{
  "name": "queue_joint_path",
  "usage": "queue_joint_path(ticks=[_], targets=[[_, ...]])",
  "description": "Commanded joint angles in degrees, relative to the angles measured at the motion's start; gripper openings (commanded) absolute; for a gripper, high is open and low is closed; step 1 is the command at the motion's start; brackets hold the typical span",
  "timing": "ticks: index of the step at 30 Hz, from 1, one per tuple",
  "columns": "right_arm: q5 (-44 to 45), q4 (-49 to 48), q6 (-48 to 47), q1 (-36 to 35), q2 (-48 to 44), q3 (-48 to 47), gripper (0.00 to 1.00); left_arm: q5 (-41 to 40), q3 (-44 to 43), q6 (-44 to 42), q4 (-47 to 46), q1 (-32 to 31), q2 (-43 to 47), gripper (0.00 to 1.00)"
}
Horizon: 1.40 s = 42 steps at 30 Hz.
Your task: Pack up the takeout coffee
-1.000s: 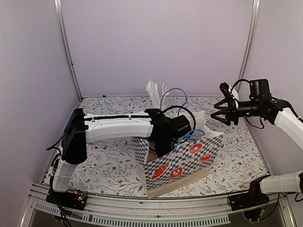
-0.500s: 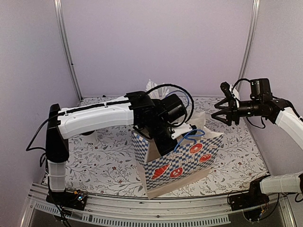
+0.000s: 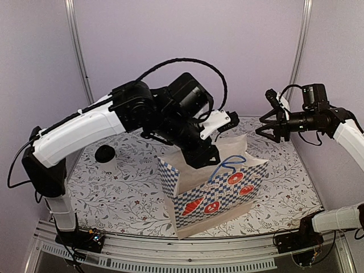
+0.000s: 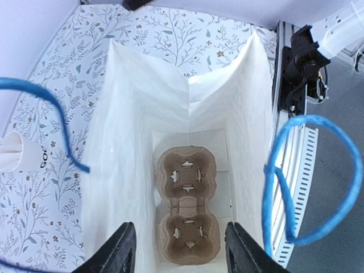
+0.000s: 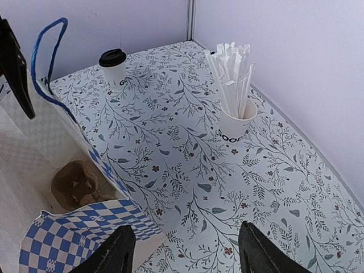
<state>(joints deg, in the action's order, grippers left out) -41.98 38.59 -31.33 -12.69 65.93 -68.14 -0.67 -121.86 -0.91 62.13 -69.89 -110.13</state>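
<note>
The bag's far rim is outward of my left gripper's fingers, so the gripper should move outward and to the left in the top view onto that rim next.
The takeout coffee (image 3: 105, 153), a small white cup with a black lid, stands on the table left of the bag; it also shows far off in the right wrist view (image 5: 114, 68). My left gripper (image 3: 200, 158) hangs open and empty over the mouth of the checked paper bag (image 3: 213, 193), looking straight down into it (image 4: 181, 253). At the bag's bottom lies the brown pulp carrier (image 4: 187, 207), also seen from the right wrist (image 5: 74, 185). Off to the right, my right gripper (image 3: 263, 126) hovers open above the table, holding nothing (image 5: 186, 250).
A white cup of straws (image 5: 236, 122) stands behind the bag near the back wall; its side shows at the left edge (image 4: 23, 159). Blue rope handles (image 4: 296, 170) arch over the bag's opening. Walls close the table on three sides.
My left arm has risen out of the bag, leaving the gripper empty above its mouth. The right arm has hardly moved.
</note>
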Motion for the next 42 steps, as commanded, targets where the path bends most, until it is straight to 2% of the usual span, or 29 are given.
queue_joint_path(ticks=[1, 7, 10, 16, 23, 32, 39, 42], targets=[[1.69, 4.25, -0.98, 0.22, 2.1, -1.32, 0.65, -4.37, -0.45, 2.74, 2.45, -0.56, 5.83, 0.56], [0.98, 3.52, -0.95, 0.66, 1.82, 0.84, 0.65, -7.48, 3.17, 6.75, 4.92, 0.26, 11.06, 0.56], [0.5, 3.07, -0.84, 1.01, 2.15, 1.35, 0.66, -5.46, 5.28, 7.89, 4.89, 2.11, 12.17, 0.55], [0.4, 2.63, -0.84, 1.15, 3.38, 1.07, 0.66, -6.29, 5.53, 7.8, 7.32, 5.95, 9.32, 0.55], [2.18, 2.26, -0.48, 1.14, 2.69, 1.54, 0.66, -4.1, 8.06, 5.33, 6.2, 8.52, 8.49, 0.41], [3.35, 1.78, -0.55, 1.35, 1.63, 2.46, 0.65, -1.43, 10.71, 2.72, 5.01, 9.6, 8.16, 0.33], [4.33, 1.08, -0.48, 1.53, 1.57, 2.95, 0.65, -4.96, 10.84, -1.79, 1.56, 9.7, 8.33, 0.13], [4.85, 0.86, -0.57, 1.64, 2.25, 3.18, 0.65, -5.58, 10.92, -4.14, 0.5, 9.74, 7.99, 0.08]])
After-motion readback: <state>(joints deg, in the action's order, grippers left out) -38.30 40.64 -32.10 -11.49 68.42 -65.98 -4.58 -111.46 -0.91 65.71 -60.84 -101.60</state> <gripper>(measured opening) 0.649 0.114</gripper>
